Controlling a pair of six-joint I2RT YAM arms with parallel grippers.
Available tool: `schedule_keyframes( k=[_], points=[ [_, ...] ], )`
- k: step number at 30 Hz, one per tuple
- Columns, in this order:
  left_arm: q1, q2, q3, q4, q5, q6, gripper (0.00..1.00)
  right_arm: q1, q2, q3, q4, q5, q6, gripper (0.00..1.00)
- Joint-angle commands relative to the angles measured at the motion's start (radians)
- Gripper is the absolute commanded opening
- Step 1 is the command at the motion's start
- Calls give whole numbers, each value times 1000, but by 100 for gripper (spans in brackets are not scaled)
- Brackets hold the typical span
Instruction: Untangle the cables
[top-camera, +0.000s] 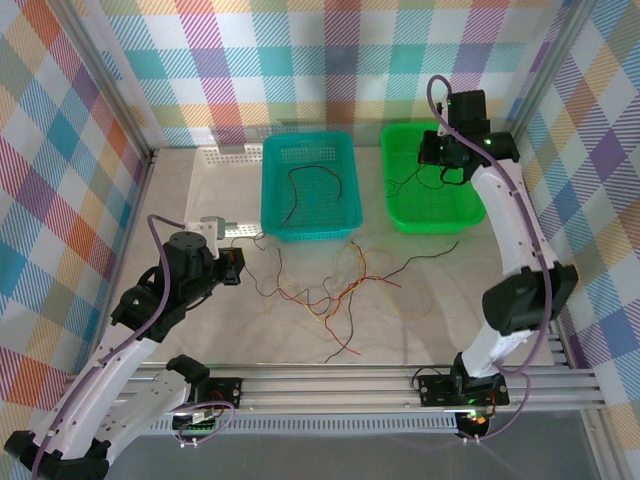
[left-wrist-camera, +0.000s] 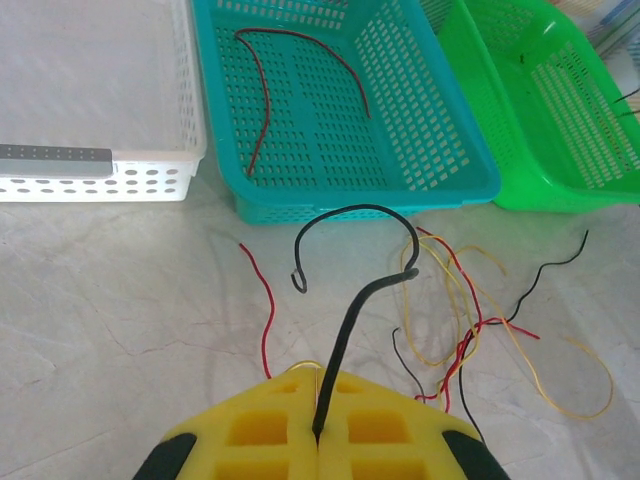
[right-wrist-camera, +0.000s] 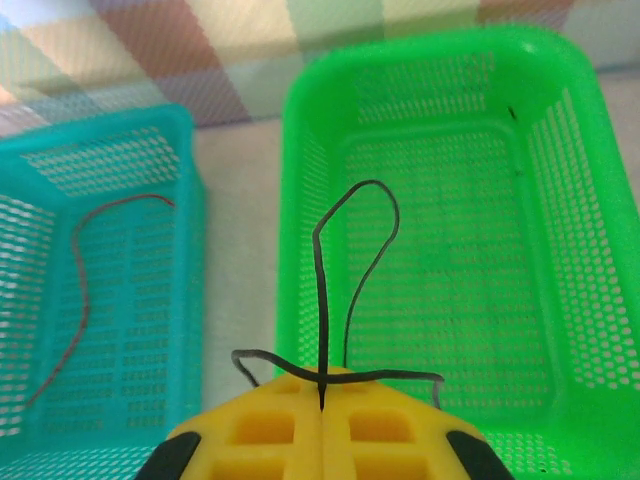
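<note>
My right gripper should go down toward the open bottom of the green basket and let go of the black cable inside, because the thin black cable already hangs over the green basket.
A loose tangle of cables, red, yellow and black, lies on the table in front of the baskets; in the left wrist view it is. My left gripper is shut on a black cable that curls up into a hook at the left edge of the tangle. My right gripper hangs over the green basket, shut on a thin black cable that loops above its pads. One dark red cable lies in the teal basket.
A white perforated basket stands left of the teal one. Checked walls close in the table on three sides, and a metal rail runs along the near edge.
</note>
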Motion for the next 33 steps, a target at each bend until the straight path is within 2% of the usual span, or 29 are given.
schedule_keyframes(
  k=[1, 9, 12, 15, 20, 24, 26, 30, 33],
  points=[
    [13, -4, -11, 30, 25, 19, 0, -6, 46, 15, 38, -3, 15, 0],
    [12, -12, -23, 52, 45, 22, 0, -48, 255, 79, -28, -29, 54, 0],
    [12, -14, -24, 56, 51, 22, 0, -53, 294, 110, -71, -20, 78, 13],
    [12, -13, -24, 58, 56, 22, 0, -54, 283, 111, -81, -29, 97, 31],
    [12, -7, -23, 65, 72, 18, 0, -54, 134, -3, 11, -111, 135, 52],
    [10, -5, -12, 76, 104, -9, 0, -47, -64, -198, 147, -218, 166, 60],
    [9, -3, -4, 84, 124, -37, 0, -26, -179, -331, 242, -316, 160, 64],
    [0, 25, 50, 86, 182, -93, 0, 73, -367, -564, 395, -503, 118, 72],
    [-6, 50, 104, 95, 220, -145, 0, 194, -496, -730, 527, -582, 100, 74]
  ],
)
